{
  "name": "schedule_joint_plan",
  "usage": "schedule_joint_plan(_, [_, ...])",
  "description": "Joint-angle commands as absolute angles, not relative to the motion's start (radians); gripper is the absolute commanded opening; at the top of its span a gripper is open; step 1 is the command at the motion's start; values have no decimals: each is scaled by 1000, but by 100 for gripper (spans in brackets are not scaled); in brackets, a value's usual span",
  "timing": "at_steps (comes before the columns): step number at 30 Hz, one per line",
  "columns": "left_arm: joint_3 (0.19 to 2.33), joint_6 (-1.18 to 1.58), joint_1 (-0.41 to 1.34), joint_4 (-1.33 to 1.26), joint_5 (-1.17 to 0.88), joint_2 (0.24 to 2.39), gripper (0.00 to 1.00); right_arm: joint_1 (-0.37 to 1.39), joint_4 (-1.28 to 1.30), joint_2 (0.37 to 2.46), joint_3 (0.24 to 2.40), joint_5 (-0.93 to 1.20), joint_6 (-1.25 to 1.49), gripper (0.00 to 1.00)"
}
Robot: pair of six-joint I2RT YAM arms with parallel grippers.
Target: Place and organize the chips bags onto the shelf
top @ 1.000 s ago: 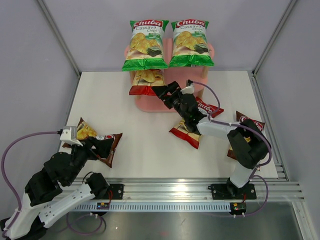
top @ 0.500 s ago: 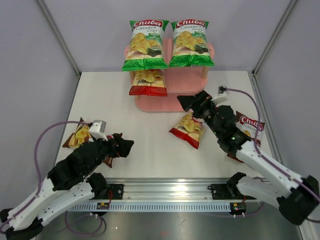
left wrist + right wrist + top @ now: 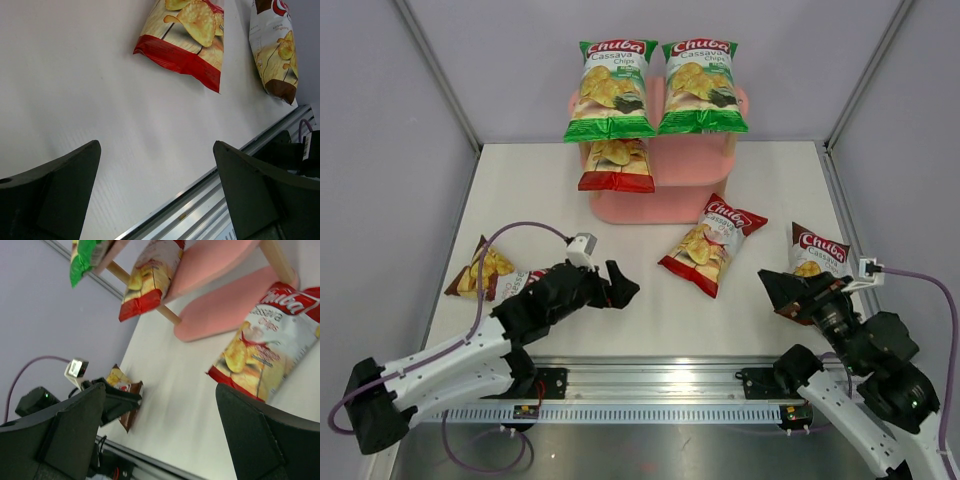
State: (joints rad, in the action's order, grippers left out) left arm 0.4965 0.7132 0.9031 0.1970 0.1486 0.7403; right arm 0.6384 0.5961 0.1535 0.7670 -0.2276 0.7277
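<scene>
My left gripper next needs to move down and to its right in the top view, onto the loose red bag's nearest corner below it.
Two green chips bags lie side by side on the top board of the pink shelf. A red bag lies on its middle board at the left. A second red bag lies on the table in front of the shelf. One brown bag lies at the right, another at the left, partly under the left arm. My left gripper hangs open over bare table, left of the loose red bag. My right gripper is open and holds nothing, close to the right brown bag.
The metal rail runs along the table's front edge, just below both grippers. Grey walls and frame posts close in the table's sides and back. The shelf's bottom board shows pink in the right wrist view.
My left gripper swung right from the left brown bag to the table's front middle. My right gripper drew back from the shelf to the near right, uncovering the loose red bag.
</scene>
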Motion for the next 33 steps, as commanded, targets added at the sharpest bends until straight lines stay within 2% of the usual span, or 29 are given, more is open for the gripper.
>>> schedule_joint_plan(1, [511, 709, 907, 5, 127, 829, 99, 635, 900, 81, 859, -258, 719, 99])
schedule_joint_plan(3, [517, 695, 905, -60, 138, 867, 99, 635, 888, 17, 861, -214, 719, 100])
schedule_joint_plan(7, [532, 680, 888, -146, 135, 975, 99, 635, 936, 40, 908, -183, 729, 99])
schedule_joint_plan(11, [540, 669, 859, -283, 94, 1118, 99, 635, 911, 22, 900, -170, 723, 99])
schedule_joint_plan(19, [572, 676, 848, -509, 138, 1337, 99, 635, 822, 18, 861, -152, 716, 99])
schedule_joint_plan(25, [644, 689, 842, -520, 207, 1509, 99, 635, 776, 18, 859, -137, 733, 99])
schedule_joint_plan(33, [710, 709, 839, -643, 164, 1710, 99, 635, 675, 17, 827, -92, 736, 99])
